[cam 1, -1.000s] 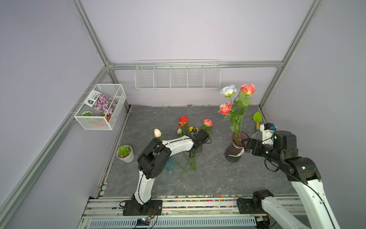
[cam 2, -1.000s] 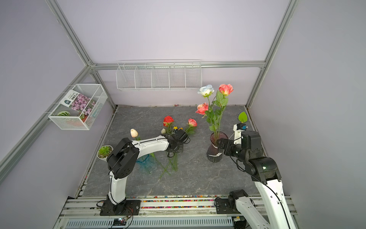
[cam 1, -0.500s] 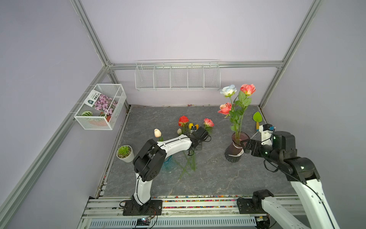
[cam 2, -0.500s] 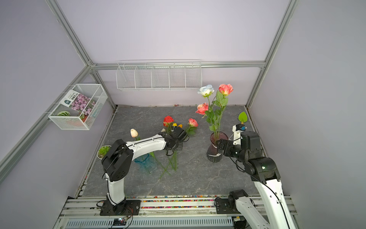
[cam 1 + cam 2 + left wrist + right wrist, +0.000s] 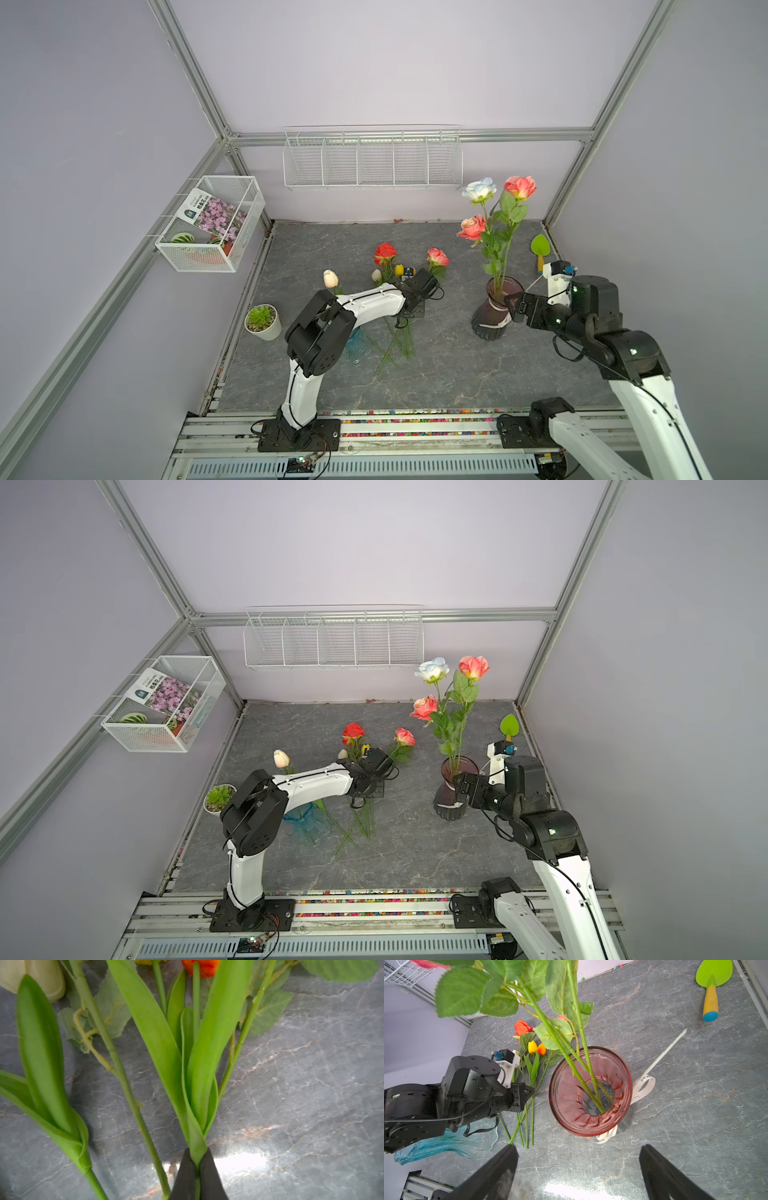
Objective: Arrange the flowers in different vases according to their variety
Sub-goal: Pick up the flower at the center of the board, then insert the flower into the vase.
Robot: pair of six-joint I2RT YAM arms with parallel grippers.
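The teal vase with the cream tulip [image 5: 301, 811] stands back from my left gripper. My left gripper needs to lift, draw back, turn the stem upright, lower it inside the vase and let go.
My left gripper [image 5: 197, 1160] is shut on the green stem of an orange tulip [image 5: 542, 1049], low over the table among loose flowers [image 5: 399, 332]. A yellow tulip [image 5: 532, 1047], a red rose [image 5: 385, 252] and a pink rose [image 5: 437, 257] lie beside it. The maroon vase [image 5: 494, 316] holds three roses [image 5: 519, 187]. My right gripper [image 5: 577, 1147] stands open just in front of that vase [image 5: 562, 1093], apart from it. The teal vase [image 5: 305, 818] sits partly hidden under my left arm, with a cream tulip [image 5: 330, 278] rising behind the arm.
A succulent in a white pot [image 5: 262, 322] stands at the left edge. A green trowel [image 5: 540, 249] lies at the back right. A wire basket [image 5: 210, 224] hangs on the left wall and a wire shelf [image 5: 372, 158] on the back wall.
The left arm's elbow has shifted slightly and come back while its gripper stayed on the stems. The right arm has not moved.
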